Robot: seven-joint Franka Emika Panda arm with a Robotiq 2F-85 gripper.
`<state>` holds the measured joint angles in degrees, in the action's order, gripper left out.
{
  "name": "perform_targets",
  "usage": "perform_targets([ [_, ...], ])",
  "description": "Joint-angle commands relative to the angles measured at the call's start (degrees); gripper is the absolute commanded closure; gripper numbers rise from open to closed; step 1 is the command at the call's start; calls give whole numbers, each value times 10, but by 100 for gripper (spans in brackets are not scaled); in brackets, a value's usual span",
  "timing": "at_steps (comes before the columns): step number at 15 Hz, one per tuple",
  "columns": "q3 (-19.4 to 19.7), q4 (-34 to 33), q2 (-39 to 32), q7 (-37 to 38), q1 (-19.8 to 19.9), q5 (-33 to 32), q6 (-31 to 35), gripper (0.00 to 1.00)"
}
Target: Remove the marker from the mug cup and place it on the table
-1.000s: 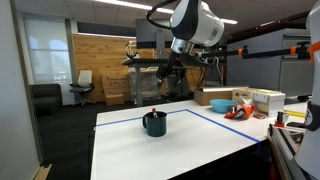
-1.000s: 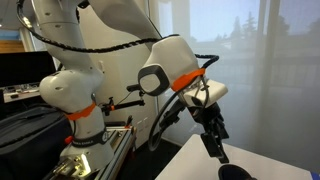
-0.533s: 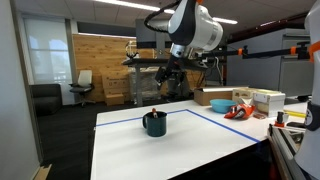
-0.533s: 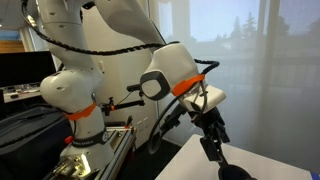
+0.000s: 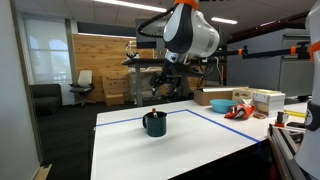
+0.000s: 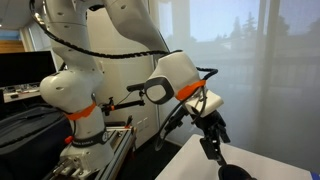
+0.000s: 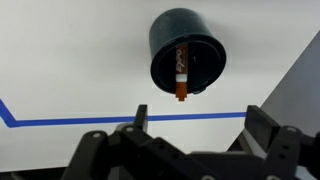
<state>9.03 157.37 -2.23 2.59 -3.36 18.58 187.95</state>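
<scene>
The marker's orange end (image 5: 154, 112) (image 7: 181, 90) stands below and outward of my open fingers, so next my gripper needs to lower and move outward to close on it.
The dark mug cup (image 5: 154, 124) stands on the white table (image 5: 190, 150) inside the blue tape lines. The marker (image 7: 181, 74) stands in it, leaning on the rim, with an orange end sticking out. In the wrist view the mug (image 7: 186, 48) lies straight ahead of my gripper (image 7: 198, 135), whose two fingers are spread wide and empty. In both exterior views the gripper (image 5: 163, 88) hangs above the mug, apart from it. In an exterior view the gripper (image 6: 212, 148) hangs well above the mug's rim (image 6: 236, 173), with a clear gap.
A side table at the right holds boxes (image 5: 268, 99), a bowl (image 5: 219, 104) and an orange snack bag (image 5: 237, 111). Blue tape (image 7: 60, 118) crosses the tabletop. The table's edge runs near the mug at the right in the wrist view. A chair (image 5: 82, 86) stands far back.
The arm has moved left toward the mug and slightly down. The mug and marker have not moved. The gripper stays open.
</scene>
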Motion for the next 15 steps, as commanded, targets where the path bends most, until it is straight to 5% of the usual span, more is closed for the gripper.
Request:
perform_targets([
  [1,-30,-30,-67,48,14,-14,50,0],
  [8,-28,-89,-175,59,18,-13,104,0],
  [11,-29,-110,-202,59,19,-13,108,25],
  [15,-28,-127,-223,58,17,-12,110,38],
])
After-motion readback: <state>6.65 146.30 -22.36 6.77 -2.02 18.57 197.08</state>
